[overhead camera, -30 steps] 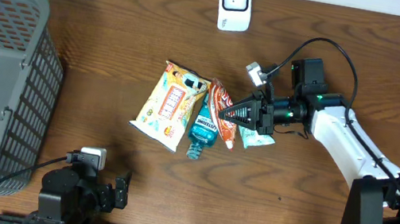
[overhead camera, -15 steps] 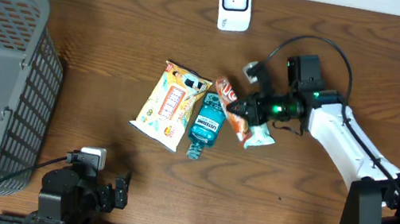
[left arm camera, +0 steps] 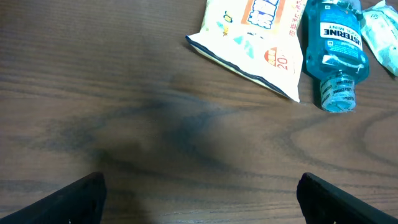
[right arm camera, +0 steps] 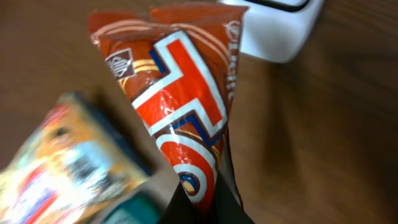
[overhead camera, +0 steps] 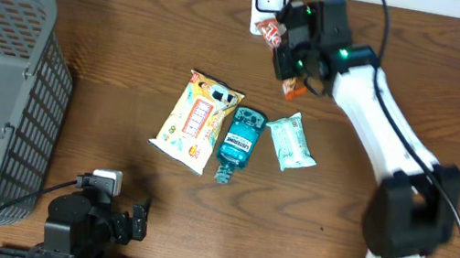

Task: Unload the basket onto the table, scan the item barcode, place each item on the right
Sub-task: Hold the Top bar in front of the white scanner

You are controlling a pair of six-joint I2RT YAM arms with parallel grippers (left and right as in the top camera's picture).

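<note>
Bare wood lies to the right in the overhead view, clear of the other items, so the robot's right gripper will next swing the packet (overhead camera: 272, 32) there and release it.
A red-and-orange snack packet (right arm camera: 180, 106) is pinched at its lower end by my right gripper (right arm camera: 205, 208), which is shut on it. In the overhead view the packet (overhead camera: 272, 32) hangs in the air right in front of the white barcode scanner (overhead camera: 269, 4) at the table's back edge. The scanner's white body (right arm camera: 273, 28) shows just beyond the packet's top in the right wrist view. No barcode shows on the packet's visible face. My left gripper (left arm camera: 202, 202) is open low over bare wood near the front edge, holding nothing.
A yellow snack bag (overhead camera: 197, 121), a blue mouthwash bottle (overhead camera: 239, 142) and a pale green wipes pack (overhead camera: 291, 141) lie side by side mid-table. A grey mesh basket (overhead camera: 42, 90) stands at the far left. The bag (left arm camera: 255, 37) and bottle (left arm camera: 336, 50) lie ahead of the left gripper.
My right gripper has lifted the red packet from beside the bottle and carried it back, up to the scanner. The left arm has not moved.
</note>
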